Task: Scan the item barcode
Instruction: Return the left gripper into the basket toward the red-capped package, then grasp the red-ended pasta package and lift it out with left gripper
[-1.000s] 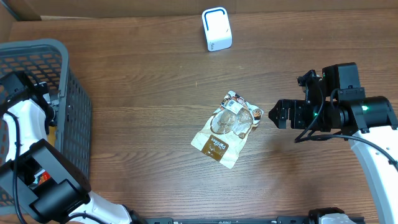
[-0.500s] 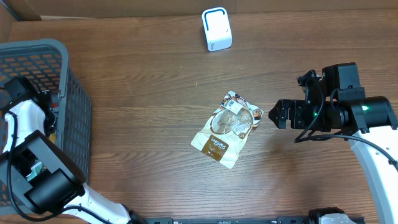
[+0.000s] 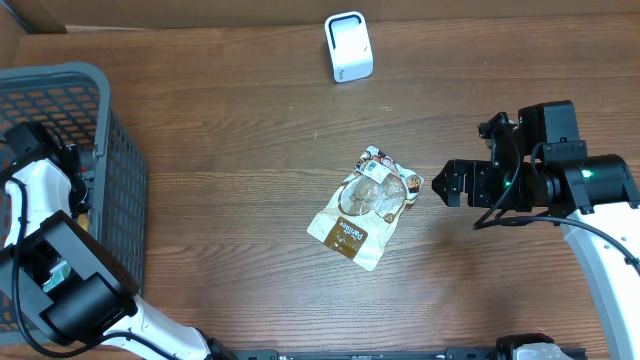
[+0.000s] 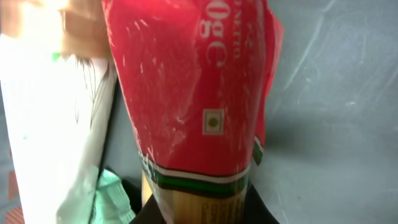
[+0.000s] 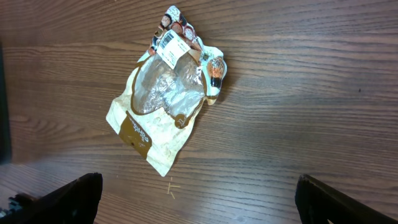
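My left gripper holds the packet and should next go up over the basket's rim, then down between the basket [image 3: 125,200] and the snack bag to let the packet go, because the bare wood there is open.
A red packet [image 4: 186,87] with a green stripe and a yellow lower end fills the left wrist view. My left gripper [image 4: 198,208] is down inside the grey basket [image 3: 125,200], with its dark jaws pressed against the packet's yellow end on both sides. A brown-and-white snack bag [image 3: 363,207] lies flat mid-table, its barcode label [image 5: 171,42] facing up at the far end. My right gripper [image 3: 441,186] hovers just right of that bag, open, with nothing between its fingers [image 5: 68,199]. The white scanner [image 3: 348,47] stands at the back of the table.
The basket takes up the table's left edge, and a white-and-green bag [image 4: 56,124] lies beside the red packet in it. Cardboard walls [image 3: 200,12] line the back. Bare wood separates the snack bag from the scanner.
My left gripper's jaws have closed from wide open onto the red packet, and the left arm shifted slightly inside the basket. The right arm and the snack bag have not moved.
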Motion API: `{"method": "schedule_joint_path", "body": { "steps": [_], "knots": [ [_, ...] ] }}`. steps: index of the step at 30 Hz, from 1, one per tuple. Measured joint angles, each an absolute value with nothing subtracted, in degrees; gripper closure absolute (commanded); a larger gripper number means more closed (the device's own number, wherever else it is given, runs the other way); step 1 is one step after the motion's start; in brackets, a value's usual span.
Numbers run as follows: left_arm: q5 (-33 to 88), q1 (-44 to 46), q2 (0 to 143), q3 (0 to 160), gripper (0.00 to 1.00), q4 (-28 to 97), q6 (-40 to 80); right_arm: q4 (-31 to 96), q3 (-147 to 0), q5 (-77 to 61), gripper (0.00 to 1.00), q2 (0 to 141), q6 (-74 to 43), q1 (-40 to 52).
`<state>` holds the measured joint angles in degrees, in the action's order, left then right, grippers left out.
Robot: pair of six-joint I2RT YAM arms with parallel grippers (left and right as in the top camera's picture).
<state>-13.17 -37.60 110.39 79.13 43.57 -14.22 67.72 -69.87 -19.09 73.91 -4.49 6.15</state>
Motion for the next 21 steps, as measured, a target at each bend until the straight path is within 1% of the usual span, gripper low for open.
{"method": "schedule_joint_path", "body": {
  "steps": [5,10,14,21],
  "knots": [
    [-11.4,-37.6,110.4,80.6,0.96,48.8,-9.9,67.7,-69.9,-19.1,0.00,73.9,-4.5,6.2],
    [-4.6,-37.6,110.7,85.3,0.96,58.5,-6.0,67.7,-69.9,-19.1,0.00,73.9,-4.5,6.2],
    [-1.5,-37.6,110.8,91.2,0.96,64.2,-4.6,67.7,-69.9,-19.1,0.00,73.9,-4.5,6.2],
    [1.1,-37.6,105.4,95.2,0.96,65.8,-2.9,67.7,-69.9,-19.1,0.00,73.9,-4.5,6.2]
  ]
}}
